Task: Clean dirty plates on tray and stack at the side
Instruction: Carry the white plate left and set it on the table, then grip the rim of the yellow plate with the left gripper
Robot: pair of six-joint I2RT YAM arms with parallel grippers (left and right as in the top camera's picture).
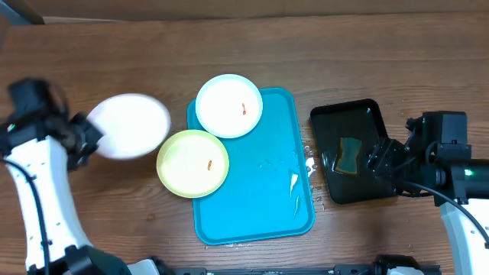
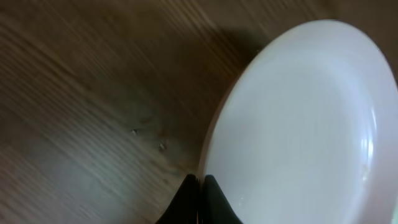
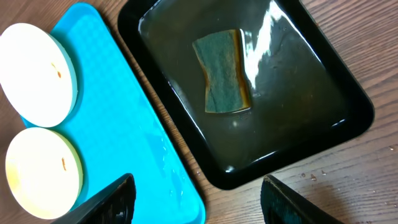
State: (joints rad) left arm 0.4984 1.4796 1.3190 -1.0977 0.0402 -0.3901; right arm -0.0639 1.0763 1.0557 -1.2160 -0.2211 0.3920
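Observation:
The left gripper draws back and down to the bare wood by the yellow-green plate next and releases, since that spot lies below and back from it.
My left gripper (image 1: 82,141) is shut on the rim of a clean white plate (image 1: 130,125) and holds it over the table left of the turquoise tray (image 1: 271,191). In the left wrist view the jaws (image 2: 201,182) pinch the plate's edge (image 2: 298,124). A second white plate (image 1: 229,105) with an orange smear lies on the tray's far left corner. The yellow-green plate (image 1: 192,163), also smeared, overhangs the tray's left edge. My right gripper (image 3: 196,193) is open and empty above the right side of the black tray. Both smeared plates show in the right wrist view (image 3: 34,74) (image 3: 40,174).
A black tray (image 1: 367,114) right of the turquoise tray holds water and a green-yellow sponge (image 1: 350,154); it also shows in the right wrist view (image 3: 348,93) with the sponge (image 3: 222,73). Water drops lie on the turquoise tray's right side and the wood beside it.

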